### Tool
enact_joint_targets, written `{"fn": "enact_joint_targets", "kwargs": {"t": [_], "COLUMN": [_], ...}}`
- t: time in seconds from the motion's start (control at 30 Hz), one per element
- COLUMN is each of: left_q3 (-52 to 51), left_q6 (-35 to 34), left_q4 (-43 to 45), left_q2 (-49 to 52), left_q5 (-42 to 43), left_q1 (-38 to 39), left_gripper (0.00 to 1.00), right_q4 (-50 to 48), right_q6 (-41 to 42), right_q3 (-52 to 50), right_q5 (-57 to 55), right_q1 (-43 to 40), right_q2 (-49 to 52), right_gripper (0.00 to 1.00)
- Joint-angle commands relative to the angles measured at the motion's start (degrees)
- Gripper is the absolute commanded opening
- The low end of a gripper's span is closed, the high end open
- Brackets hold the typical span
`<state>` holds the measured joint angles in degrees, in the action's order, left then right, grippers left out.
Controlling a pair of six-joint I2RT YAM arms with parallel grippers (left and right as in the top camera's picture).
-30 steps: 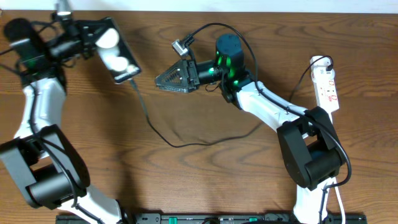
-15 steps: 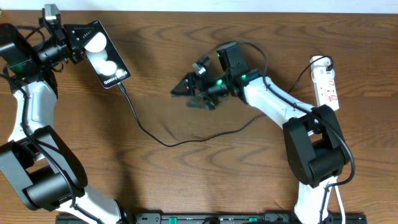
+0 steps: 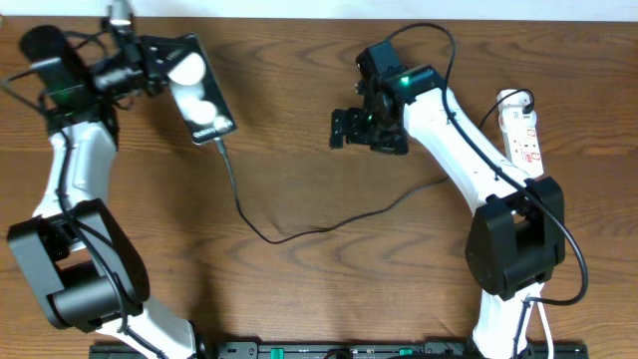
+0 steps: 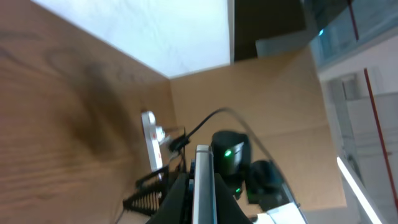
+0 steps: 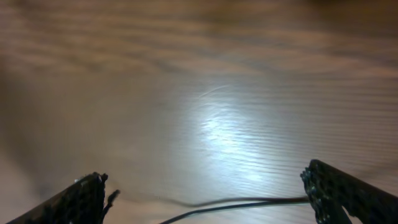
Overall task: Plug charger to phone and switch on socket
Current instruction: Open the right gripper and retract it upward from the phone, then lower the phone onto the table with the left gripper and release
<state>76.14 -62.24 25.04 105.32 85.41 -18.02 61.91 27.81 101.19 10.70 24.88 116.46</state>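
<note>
The cable already joins the phone [image 3: 202, 103]. My left gripper needs to lower it back and to the right in the overhead view, onto bare tabletop, then let it go.
My left gripper [image 3: 164, 72] is shut on the upper end of the phone [image 3: 202, 103], a black slab with two white round spots. In the left wrist view the phone's edge [image 4: 203, 186] sits between the fingers. The charger cable [image 3: 289, 233] joins the phone's lower end and seems plugged in. It curves across the table towards the right. My right gripper [image 3: 368, 131] is open and empty, pointing down at the table. Its fingers [image 5: 208, 196] are wide apart above the cable [image 5: 261, 204]. The white socket [image 3: 524, 138] lies at the far right.
The right arm's upper link crosses between the right gripper and the socket. Thicker black robot cables loop near both arms. A black rail [image 3: 339, 350] runs along the table's front edge.
My right gripper has moved right, away from the phone, and turned to point down at the table. The left arm has swung the phone left and back to the right, cable attached.
</note>
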Motion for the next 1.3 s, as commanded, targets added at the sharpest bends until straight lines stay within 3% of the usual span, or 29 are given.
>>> {"fn": "enact_joint_targets", "kwargs": {"t": [0.0, 0.1, 0.23, 0.33, 0.53, 0.83, 1.27], "left_q3": [-1.99, -4.44, -7.30, -8.46, -8.55, -8.59, -8.61], "left_q6": [9.99, 17.86, 27.34, 32.79, 43.10, 47.54, 47.63], "left_q4": [-6.29, -16.72, -33.03, -41.27, -52.61, -54.34, -54.36], "left_q2": [-1.16, -1.16, -1.16, -1.16, -0.87, 2.91, 8.17], "left_q5": [-1.29, -8.28, -24.83, -35.74, -48.09, -50.38, -50.51], "left_q1": [3.17, 5.35, 7.93, 9.86, 14.16, 18.25, 18.75], "left_gripper": [0.07, 0.08, 0.07, 0.08, 0.08, 0.07, 0.08], "right_q4": [2.78, 5.09, 6.05, 6.34, 5.55, 4.90, 4.59], "right_q6": [-0.20, -0.20, -0.22, -0.22, -0.22, -0.24, -0.22], "right_q3": [3.78, 5.51, 6.12, 6.12, 6.12, 6.10, 6.10], "right_q5": [-10.05, -11.50, -12.11, -12.33, -13.18, -13.38, -13.81], "right_q1": [0.39, 0.44, 0.83, 1.29, 2.58, 5.18, 6.08], "right_q2": [-1.95, -1.95, -1.99, -1.99, -1.99, -1.99, -1.99], "right_gripper": [0.99, 0.99, 0.99, 0.99, 0.99, 0.99, 0.99]}}
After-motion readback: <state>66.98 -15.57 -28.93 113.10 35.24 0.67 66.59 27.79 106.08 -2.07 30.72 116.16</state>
